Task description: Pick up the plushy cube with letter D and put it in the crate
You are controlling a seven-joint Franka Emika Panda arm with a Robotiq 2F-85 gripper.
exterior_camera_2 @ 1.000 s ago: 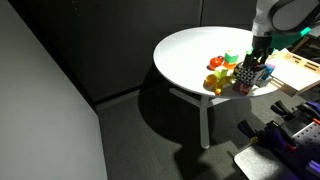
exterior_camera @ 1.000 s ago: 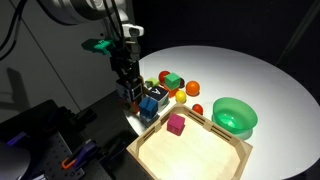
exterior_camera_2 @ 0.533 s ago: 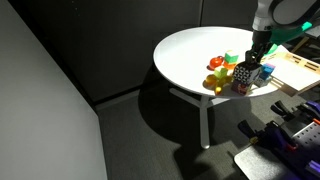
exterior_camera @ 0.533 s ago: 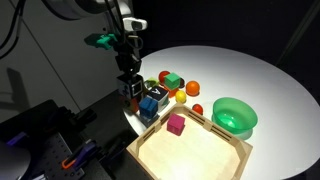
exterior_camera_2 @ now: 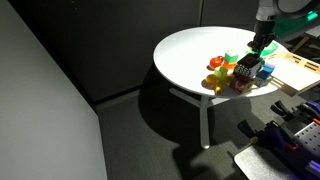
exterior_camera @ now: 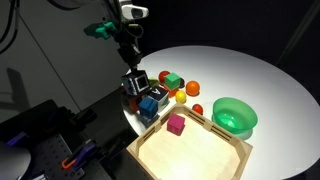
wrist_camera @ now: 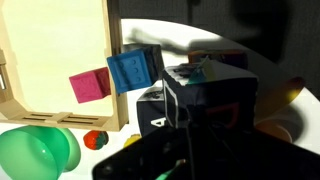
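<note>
The gripper carries the plushy cube to the left in the wrist view next, past the blue one, and releases it above the crate's bare bottom.
The plushy cube with letter D (exterior_camera: 135,84) is black with pale edges and hangs just above the toy pile at the round table's near edge. My gripper (exterior_camera: 132,72) is shut on its top from above; both also show in an exterior view, cube (exterior_camera_2: 243,70) under gripper (exterior_camera_2: 252,56). In the wrist view the cube (wrist_camera: 200,95) fills the middle, with a white letter on one face; the fingers are dark and blurred. The crate (exterior_camera: 240,152), a shallow light wooden tray, lies beside the pile and appears at the wrist view's left as crate (wrist_camera: 45,40).
A blue cube (exterior_camera: 150,103) sits beside the held cube, towards the crate. A small magenta cube (exterior_camera: 176,124) lies inside the crate. A green bowl (exterior_camera: 235,116) stands at the crate's far side. Small toy fruits and a green block (exterior_camera: 172,79) lie behind the pile.
The gripper has shut on the black cube and risen a little, lifting it off the pile. The other toys have stayed put.
</note>
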